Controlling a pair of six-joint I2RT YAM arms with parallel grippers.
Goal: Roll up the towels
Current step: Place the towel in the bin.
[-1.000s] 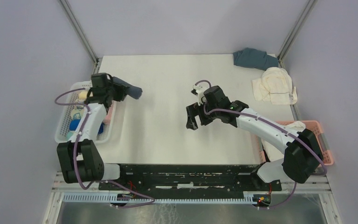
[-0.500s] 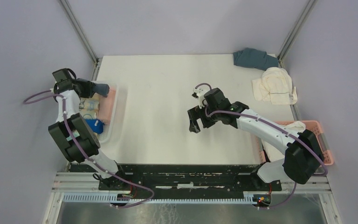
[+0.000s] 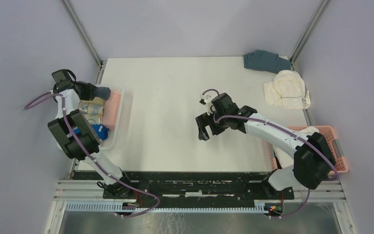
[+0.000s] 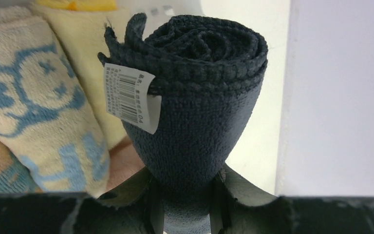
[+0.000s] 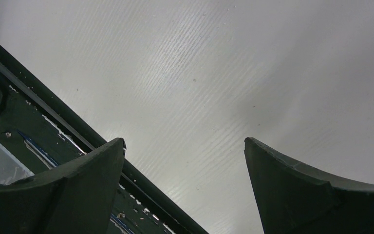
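Note:
My left gripper should lower the navy roll into the white basket's far end and release it, as the other rolled towels are inside.
My left gripper (image 3: pixel 93 91) is shut on a rolled dark navy towel (image 4: pixel 195 92) with a white barcode tag, and holds it over the far end of the white basket (image 3: pixel 122 109) at the table's left edge. The roll also shows in the top view (image 3: pixel 102 92). In the basket lie rolled towels: a cream one with blue print (image 4: pixel 34 102), a pink one (image 3: pixel 111 111) and a bright blue one (image 3: pixel 98 130). My right gripper (image 3: pixel 202 128) is open and empty above the bare table middle. A slate blue towel (image 3: pixel 265 61) and a cream towel (image 3: pixel 287 88) lie loose at the far right.
A pink lattice basket (image 3: pixel 335 146) with a white cloth in it stands at the right edge. Metal frame posts rise at both far corners. The black base rail (image 3: pixel 190 180) runs along the near edge and shows in the right wrist view (image 5: pixel 39 122).
My left arm swung left with the navy roll, from over the table beside the basket to over the basket's far end. My right gripper barely moved.

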